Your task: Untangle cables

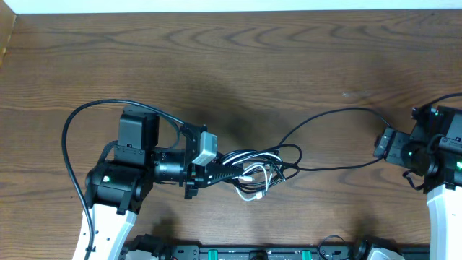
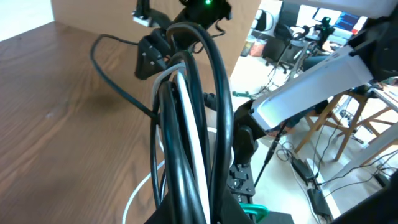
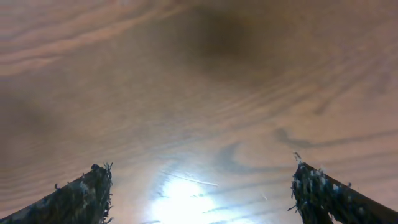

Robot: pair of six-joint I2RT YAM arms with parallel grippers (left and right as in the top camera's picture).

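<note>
Next I will swing my left gripper to the left in the overhead view, tip its fingers down, lower and release the tangle, since bare tabletop lies below the gripper.
A tangle of thin black cable (image 1: 268, 154) and white cable (image 1: 257, 185) hangs over the table's front centre. My left gripper (image 1: 225, 172) is shut on the tangle's left end. In the left wrist view the black cable (image 2: 217, 93) and white cable (image 2: 189, 124) run up out of the jaws (image 2: 199, 214), which they mostly hide. One black strand (image 1: 339, 111) loops away to the right and ends close to my right gripper (image 1: 385, 144). The right wrist view shows that gripper (image 3: 199, 171) open wide over bare wood with nothing between its fingers.
My left arm's own thick black cable (image 1: 72, 123) arcs over the table at the left. A black rail (image 1: 253, 253) runs along the front edge. The right arm (image 2: 152, 53) shows at the far side in the left wrist view.
</note>
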